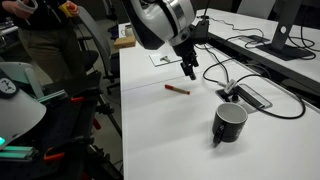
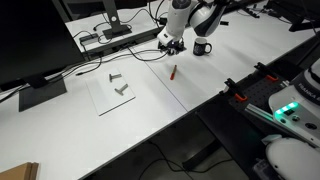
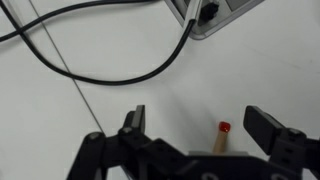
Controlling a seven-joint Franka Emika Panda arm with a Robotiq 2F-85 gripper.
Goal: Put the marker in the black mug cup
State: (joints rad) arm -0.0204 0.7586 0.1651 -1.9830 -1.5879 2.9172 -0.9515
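Note:
My gripper shifts toward the right in the wrist view next and lowers onto the marker's red-tipped end [image 1: 186,93] [image 3: 224,128], since that end sits off-center between open fingers.
The marker [image 1: 177,89] is a short reddish-brown stick lying flat on the white table; it also shows in an exterior view [image 2: 172,72]. In the wrist view its red tip [image 3: 221,134] shows between my fingers, the rest hidden by the gripper body. My gripper [image 1: 189,70] hangs above the table just beyond the marker, open and empty, and also shows in the wrist view [image 3: 197,122]. The black mug cup [image 1: 229,122] stands upright nearer the table's front, apart from the marker; it also shows in an exterior view [image 2: 203,47].
A flat silver-grey device [image 1: 250,96] with black cables [image 1: 275,100] lies beside the mug. A monitor base [image 1: 282,48] stands behind. A white sheet with small grey parts [image 2: 115,88] lies further along. The table edge [image 1: 118,110] drops off near a person.

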